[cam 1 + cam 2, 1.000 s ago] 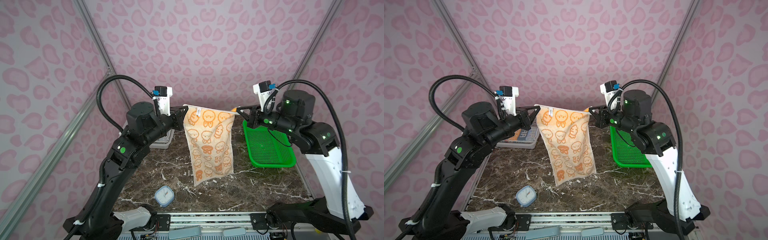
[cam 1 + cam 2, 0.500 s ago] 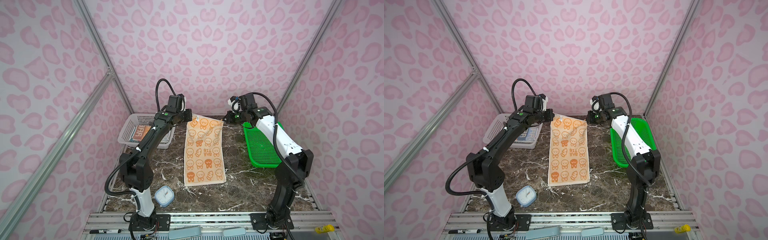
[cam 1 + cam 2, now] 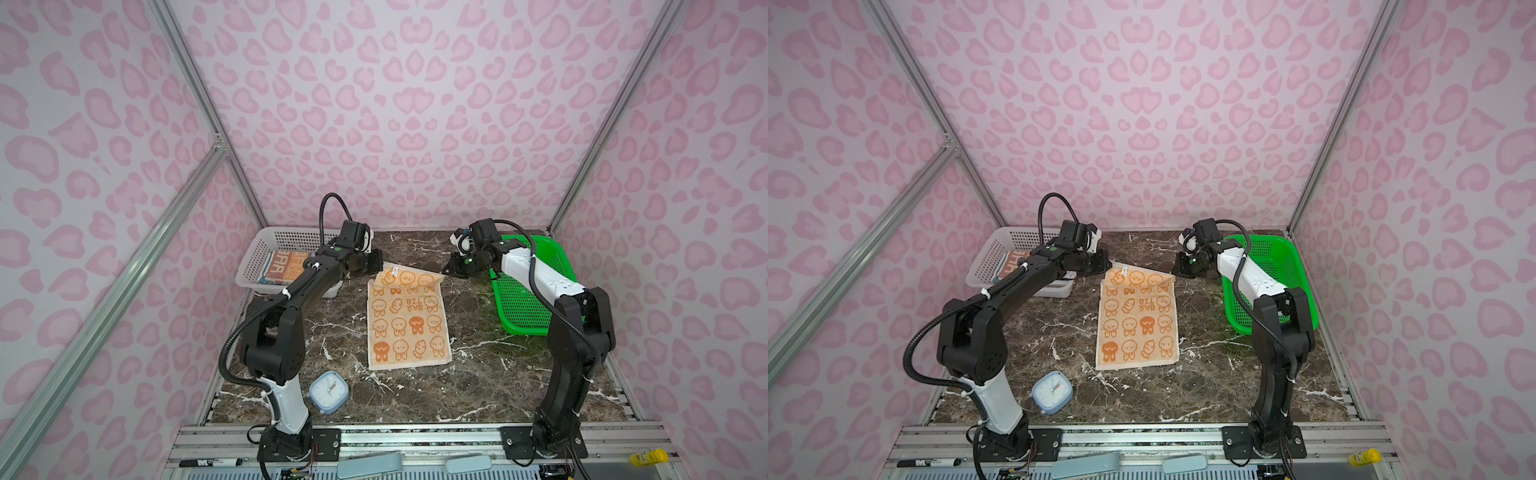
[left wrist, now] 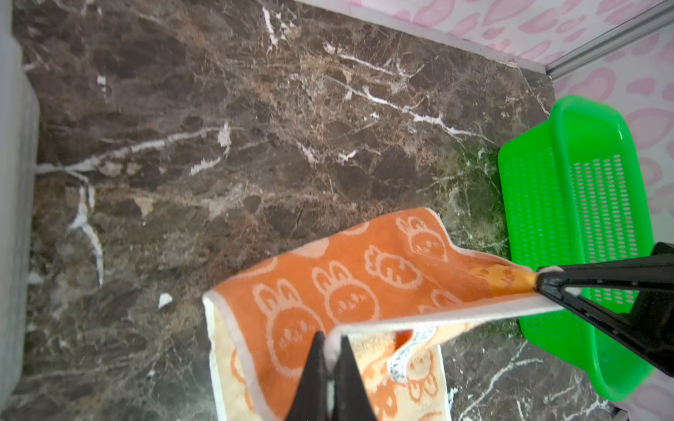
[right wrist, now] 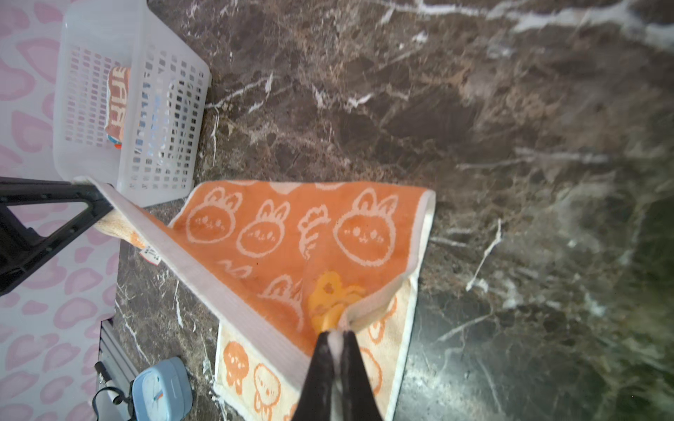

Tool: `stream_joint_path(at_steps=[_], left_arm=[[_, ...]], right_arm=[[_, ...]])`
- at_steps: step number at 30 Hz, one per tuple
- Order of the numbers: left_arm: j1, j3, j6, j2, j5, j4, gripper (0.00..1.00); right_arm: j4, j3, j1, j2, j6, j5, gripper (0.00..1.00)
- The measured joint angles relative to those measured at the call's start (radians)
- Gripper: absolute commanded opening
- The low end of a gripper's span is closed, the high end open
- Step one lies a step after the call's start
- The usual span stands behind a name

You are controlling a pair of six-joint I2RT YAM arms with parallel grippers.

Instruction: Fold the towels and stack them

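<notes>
The towel's near half is uncovered. My right gripper should next bring the towel corner it is holding back and down onto the towel's flat side [image 3: 437,321] [image 5: 391,352] by the green basket and let go of it.
An orange towel [image 3: 409,328] [image 3: 1136,328] with a bunny print lies flat on the marble table in both top views. Its far edge is lifted and curled a little toward the front. My left gripper [image 3: 384,263] [image 4: 332,340] is shut on the far left corner of the towel [image 4: 328,277]. At the far right corner, my right gripper [image 3: 445,273] [image 5: 335,333] is shut on the same towel [image 5: 291,233], and the white hem runs taut between the two. A second towel [image 3: 286,266] [image 5: 118,105], orange with letters, lies in the white basket.
The white basket [image 3: 249,266] stands at the back left, behind my left arm. A green basket [image 3: 561,266] [image 4: 583,109] sits at the back right, beside my right arm. A small blue clock [image 3: 329,392] lies front left. A marker [image 3: 212,462] rests on the front rail.
The towel hung high between both grippers a second ago. Both arms have gone down and back, laying it on the table, and its held far edge now curls slightly forward.
</notes>
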Motion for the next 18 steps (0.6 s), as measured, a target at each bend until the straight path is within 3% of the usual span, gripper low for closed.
stream_joint_path(at_steps=[10,14,18], left_arm=[[-0.069,-0.399,-0.084,-0.235,-0.026,0.103,0.03],[-0.106,-0.531,-0.134,-0.250,-0.051,0.114,0.03],[-0.113,-0.570,-0.164,-0.214,-0.054,0.136,0.03]], right_arm=[[0.095,-0.363,0.095,-0.208,0.029,0.039,0.00],[0.136,-0.479,0.142,-0.220,0.042,0.053,0.00],[0.196,-0.537,0.160,-0.191,0.064,0.048,0.00]])
